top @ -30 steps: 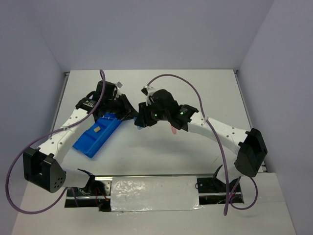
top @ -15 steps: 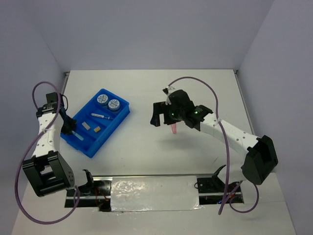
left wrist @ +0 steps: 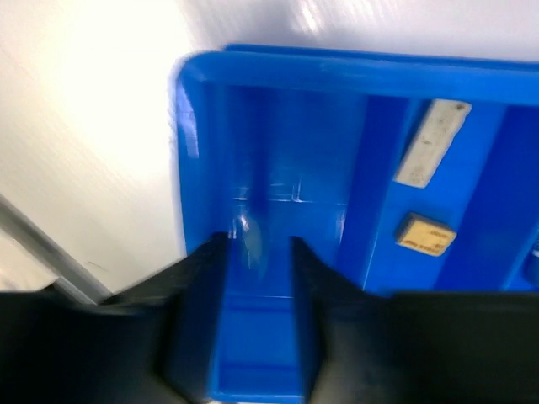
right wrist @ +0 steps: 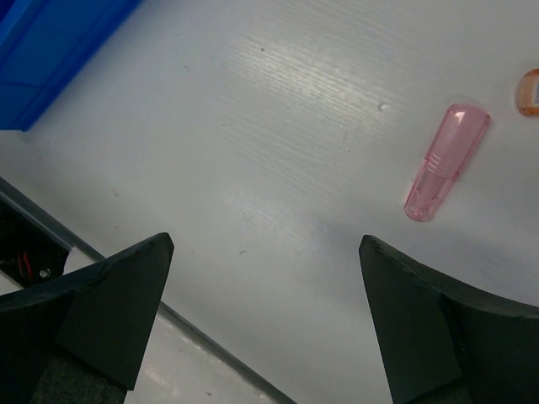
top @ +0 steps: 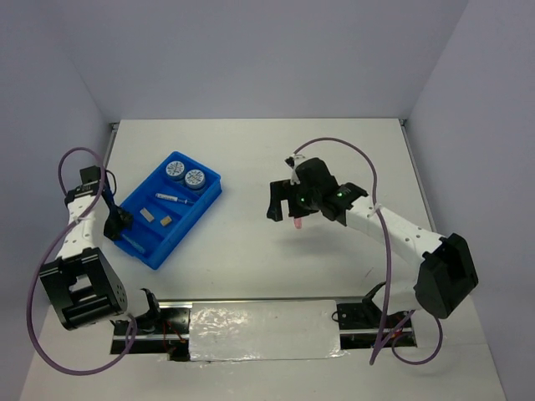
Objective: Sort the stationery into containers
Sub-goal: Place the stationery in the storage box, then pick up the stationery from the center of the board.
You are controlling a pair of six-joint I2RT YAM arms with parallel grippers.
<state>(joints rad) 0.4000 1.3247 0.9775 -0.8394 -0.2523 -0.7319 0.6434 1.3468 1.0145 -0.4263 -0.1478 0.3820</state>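
The pink capsule (top: 298,223) (right wrist: 446,162) is below my right gripper, to its right in the wrist view. I need to move there, turn to match its slant and go down around it.
The blue tray (top: 206,194) lies left of centre and holds two round discs (top: 185,173), a thin pen (top: 171,199), a grey block (left wrist: 431,143) and a tan block (left wrist: 425,236). My left gripper (top: 119,221) hovers over the tray's near-left end compartment (left wrist: 278,168). Its jaws stand apart, and a blurred, pale translucent piece (left wrist: 250,244) lies loose between them, narrower than the gap (left wrist: 258,244). My right gripper (top: 280,200) hangs wide open (right wrist: 265,244) above bare table. A pink capsule (right wrist: 446,162) lies just right of it, also seen from above (top: 297,224). An orange piece (right wrist: 529,93) shows at the frame edge.
White walls close the table on three sides. A metal strip (top: 267,305) runs along the near edge between the arm bases. Purple cables loop from both arms. A corner of the tray (right wrist: 50,42) shows at the top left of the right wrist view.
The left arm swung from the tray's far side to its near-left end, and its jaws have parted. The right gripper drew away to the right and opened wide.
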